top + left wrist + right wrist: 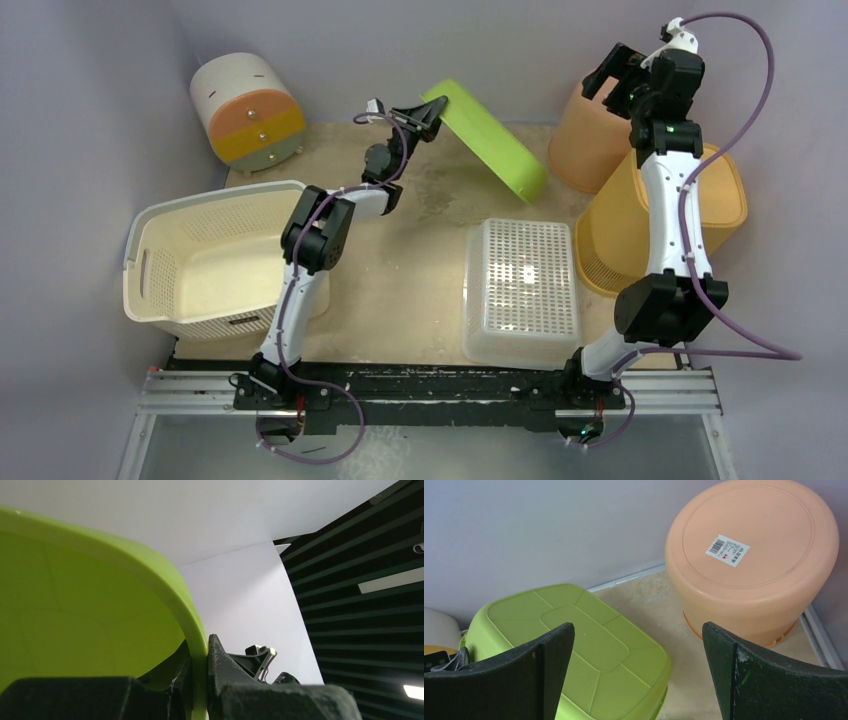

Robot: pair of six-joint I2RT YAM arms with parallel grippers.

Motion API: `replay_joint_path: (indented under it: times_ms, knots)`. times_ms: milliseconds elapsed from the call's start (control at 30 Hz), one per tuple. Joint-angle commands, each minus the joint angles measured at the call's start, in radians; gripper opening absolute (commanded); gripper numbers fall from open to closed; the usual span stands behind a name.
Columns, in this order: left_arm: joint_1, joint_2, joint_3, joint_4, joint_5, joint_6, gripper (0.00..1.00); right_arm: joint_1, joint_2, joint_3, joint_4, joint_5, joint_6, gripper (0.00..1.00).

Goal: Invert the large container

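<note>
The green container's raised rim should next go down onto the bare tabletop, which lies below the left gripper, so the left gripper needs to lower it there and release it.
The lime green container point(487, 140) is tilted at the back middle of the table. Its left end is raised and its right end rests on the table. Its base faces up in the right wrist view point(574, 645). My left gripper point(430, 108) is shut on its raised rim; in the left wrist view the rim point(192, 615) sits pinched between the fingers of that gripper point(200, 672). My right gripper point(613, 80) is open and empty, held high over the back right corner. In its own view it point(639, 670) is well above the green container.
An upside-down peach bucket point(590, 135) stands at the back right, also in the right wrist view point(754, 555). A yellow-orange basket point(735, 200) sits under the right arm. A clear perforated bin point(522, 285) lies upside down front centre. A white basket point(200, 260) and a round drawer unit point(248, 110) stand left.
</note>
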Motion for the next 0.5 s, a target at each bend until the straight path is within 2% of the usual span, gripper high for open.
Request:
replay_joint_path:
  times_ms: [0, 167, 467]
  knots:
    - [0.012, -0.031, -0.031, 0.171, 0.027, -0.059, 0.00, -0.005, -0.031, 0.000, 0.036, -0.003, -0.016, 1.00]
    - [0.028, -0.101, -0.151, -0.075, 0.134, 0.124, 0.00, -0.005, -0.023, -0.011, 0.042, -0.015, -0.011, 1.00]
    - [0.055, -0.102, -0.192, -0.372, 0.214, 0.277, 0.00, -0.005, -0.018, -0.026, 0.054, -0.032, -0.007, 1.00]
